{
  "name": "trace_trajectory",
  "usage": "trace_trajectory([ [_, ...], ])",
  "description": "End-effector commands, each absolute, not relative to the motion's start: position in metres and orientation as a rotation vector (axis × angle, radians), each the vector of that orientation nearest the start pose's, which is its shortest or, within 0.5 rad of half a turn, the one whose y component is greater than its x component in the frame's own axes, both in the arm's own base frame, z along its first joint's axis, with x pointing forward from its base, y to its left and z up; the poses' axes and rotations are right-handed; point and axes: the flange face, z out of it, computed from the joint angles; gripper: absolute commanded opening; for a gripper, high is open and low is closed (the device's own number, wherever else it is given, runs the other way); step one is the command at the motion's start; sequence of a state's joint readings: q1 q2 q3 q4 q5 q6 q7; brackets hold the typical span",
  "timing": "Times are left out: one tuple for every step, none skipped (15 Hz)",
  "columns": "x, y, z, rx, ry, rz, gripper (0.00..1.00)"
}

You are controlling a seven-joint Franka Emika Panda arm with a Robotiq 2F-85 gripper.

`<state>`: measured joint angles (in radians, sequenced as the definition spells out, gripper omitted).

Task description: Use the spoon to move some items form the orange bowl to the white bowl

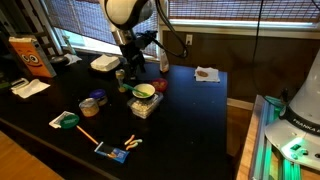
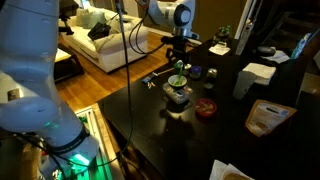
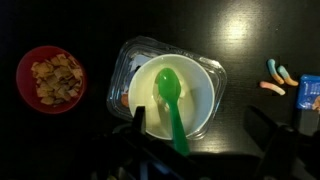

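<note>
My gripper lowers onto the green spoon's handle (image 3: 178, 132) by the white bowl's far rim next, since the handle already lines up between my open fingers.
In the wrist view the red bowl (image 3: 52, 78) lies at the left with pale cereal-like bits in it. The white bowl (image 3: 200, 85) sits on a clear plastic container (image 3: 215, 68) at the middle. A green spoon (image 3: 170, 92) lies with its scoop inside the white bowl and its handle over the far rim. My gripper (image 3: 200, 120) hovers above it, with a gap on each side of the handle. Both exterior views show the gripper (image 1: 130, 68) (image 2: 178, 55) above the white bowl (image 1: 145, 92) (image 2: 178, 90), with the red bowl beside it.
Gummy worms (image 3: 280, 75) and a blue packet (image 3: 308, 90) lie right of the container. A stack of white napkins, a green lid (image 1: 67, 120), a small jar (image 1: 90, 103) and an orange bag (image 2: 262, 118) stand on the black table (image 1: 190, 130).
</note>
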<state>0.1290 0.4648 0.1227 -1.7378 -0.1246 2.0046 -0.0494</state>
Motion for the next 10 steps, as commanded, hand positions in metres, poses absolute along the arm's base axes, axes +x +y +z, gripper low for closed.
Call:
trace_trajectory([
  [0.623, 0.146, 0.299, -3.147, -0.568, 0.301, 1.0],
  [0.623, 0.146, 0.298, -3.147, -0.568, 0.302, 1.0],
  [0.626, 0.147, 0.293, -3.16, -0.57, 0.3, 1.0],
  [0.629, 0.148, 0.287, -3.156, -0.592, 0.298, 1.0],
  [0.631, 0.15, 0.281, -3.138, -0.613, 0.294, 1.0],
  [0.633, 0.151, 0.276, -3.141, -0.624, 0.286, 1.0],
  [0.635, 0.15, 0.271, -3.135, -0.629, 0.273, 1.0],
  [0.636, 0.15, 0.266, -3.129, -0.636, 0.265, 1.0],
  [0.637, 0.149, 0.261, -3.125, -0.642, 0.261, 1.0],
  [0.638, 0.148, 0.256, -3.122, -0.651, 0.262, 1.0],
])
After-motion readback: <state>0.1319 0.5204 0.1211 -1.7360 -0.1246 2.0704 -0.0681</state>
